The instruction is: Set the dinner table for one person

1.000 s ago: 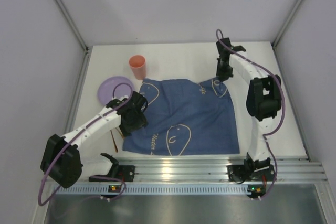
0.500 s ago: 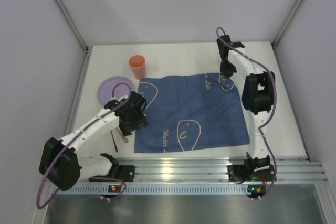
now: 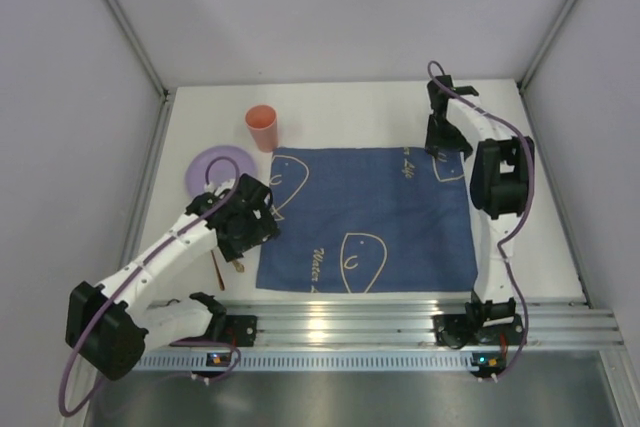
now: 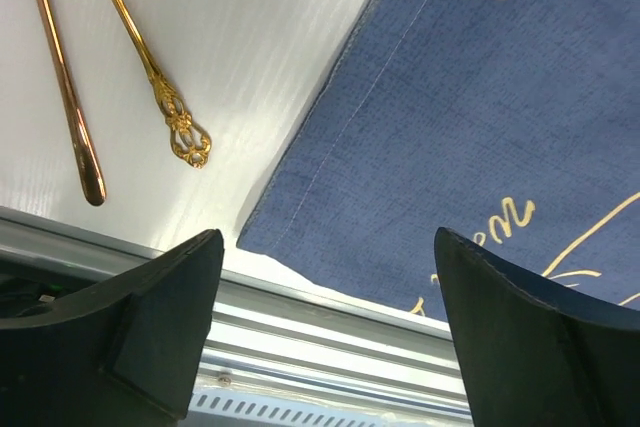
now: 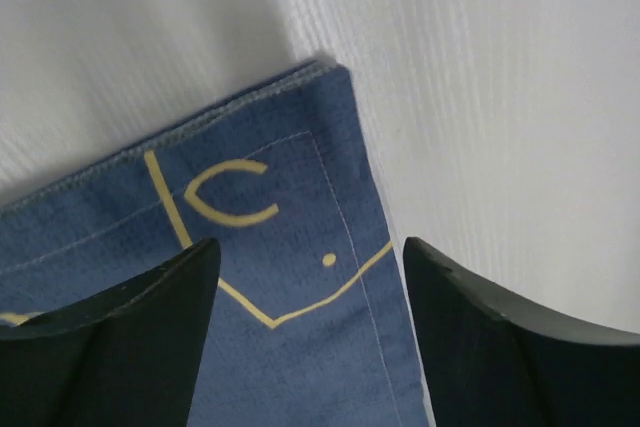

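The cloth is flat and the orange cup still stands off it, so my open left gripper should move outward past the plate onto the rim's plate-facing side.
A dark blue cloth (image 3: pixel 370 217) with pale line drawings lies flat on the white dinner table (image 3: pixel 350 112). My right gripper (image 3: pixel 444 145) hovers over the cloth's far right corner (image 5: pixel 300 147); its jaws stand open with nothing between them, and the right wrist view puts it (image 5: pixel 310 244) straight above the cloth. My left gripper (image 3: pixel 243 237) is open and empty at the cloth's near left corner (image 4: pixel 250 237); the left wrist view shows it (image 4: pixel 328 234) over the cloth edge and the rail.
A purple plate (image 3: pixel 215 165) and an orange cup (image 3: pixel 262 127) stand at the far left. Two gold cutlery handles (image 4: pixel 175 127) (image 4: pixel 75 127) lie on the table left of the cloth, also in the top view (image 3: pixel 217 269). A metal rail (image 3: pixel 400 312) runs along the near edge.
The cloth was drawn to the right and now lies square and flat. My right gripper has opened and let go of its far right corner. My left gripper opened wider and shifted slightly left.
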`<state>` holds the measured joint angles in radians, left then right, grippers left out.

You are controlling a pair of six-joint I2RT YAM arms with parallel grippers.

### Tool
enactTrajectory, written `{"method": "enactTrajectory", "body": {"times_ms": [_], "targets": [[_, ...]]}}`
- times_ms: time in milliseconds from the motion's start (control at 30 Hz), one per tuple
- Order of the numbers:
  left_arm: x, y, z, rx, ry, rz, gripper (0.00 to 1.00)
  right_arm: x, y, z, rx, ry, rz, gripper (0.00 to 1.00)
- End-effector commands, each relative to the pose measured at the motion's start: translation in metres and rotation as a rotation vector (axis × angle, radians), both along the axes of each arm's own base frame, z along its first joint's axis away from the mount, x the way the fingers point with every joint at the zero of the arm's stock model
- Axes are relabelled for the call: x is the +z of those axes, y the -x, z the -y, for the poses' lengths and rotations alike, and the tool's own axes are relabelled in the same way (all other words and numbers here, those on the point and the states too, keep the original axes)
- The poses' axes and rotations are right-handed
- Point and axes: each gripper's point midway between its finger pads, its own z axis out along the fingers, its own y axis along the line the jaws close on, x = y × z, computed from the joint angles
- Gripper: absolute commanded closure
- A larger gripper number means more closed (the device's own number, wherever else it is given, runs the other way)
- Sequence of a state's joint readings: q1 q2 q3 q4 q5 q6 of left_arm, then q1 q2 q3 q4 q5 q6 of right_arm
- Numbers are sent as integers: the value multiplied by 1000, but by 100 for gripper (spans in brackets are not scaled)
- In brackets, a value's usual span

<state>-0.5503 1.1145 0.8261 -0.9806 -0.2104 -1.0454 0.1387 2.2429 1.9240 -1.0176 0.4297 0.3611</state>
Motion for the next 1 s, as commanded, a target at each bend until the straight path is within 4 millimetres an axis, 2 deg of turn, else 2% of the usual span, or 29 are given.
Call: {"method": "enactTrajectory", "body": {"times_ms": [0,33,100,133,167,200,233,267,300,333,367,400,433,467,500,533,567,600,633,700,767,800,900,967], "targets": [[37,-21,-3,4,-9,128,8,44,-13,-14,49,-101,156,23],[46,-27,-4,2,-15,157,4,66,-10,-22,74,-147,207,15],[74,-46,-4,-13,-39,241,2,91,-9,-30,91,-200,270,12],[85,-57,-9,-4,-75,293,2,119,-3,-43,112,-268,325,11],[102,-71,-7,-34,-97,339,2,133,3,-49,124,-298,351,10],[113,-79,-8,-44,-118,371,2,145,9,-58,132,-334,378,1],[120,-93,-11,-37,-166,405,2,167,28,-73,172,-384,417,0],[142,-106,-9,-61,-185,460,2,176,39,-84,197,-411,436,0],[150,-116,-12,-58,-209,486,2,184,46,-93,224,-434,466,0],[152,-128,-12,-62,-241,492,2,194,72,-110,280,-467,481,0],[169,-146,-9,-75,-241,550,2,196,84,-119,307,-477,481,0],[172,-159,-19,-47,-250,551,2,195,105,-123,330,-491,473,0],[163,-175,-21,-44,-256,525,2,193,120,-135,368,-504,457,0],[174,-189,-20,-42,-218,542,2,190,131,-137,377,-509,441,0],[174,-203,-38,11,-223,530,5,181,152,-136,375,-525,409,0],[172,-223,-41,30,-222,514,6,176,163,-138,386,-536,394,0],[169,-235,-51,53,-211,500,8,172,173,-137,388,-541,383,0],[166,-245,-52,55,-202,492,13,165,188,-132,382,-543,374,0],[159,-262,-51,53,-197,480,15,164,196,-129,383,-540,370,0],[152,-281,-48,44,-166,480,20,160,214,-115,368,-509,363,0],[128,-304,-42,29,-150,444,22,158,226,-102,345,-470,355,0],[134,-307,-42,30,-142,461,22,158,230,-98,341,-462,356,0],[112,-328,-34,17,-109,450,24,155,240,-88,313,-435,345,0],[106,-335,-33,14,-103,455,24,152,242,-85,301,-423,340,0]]}}
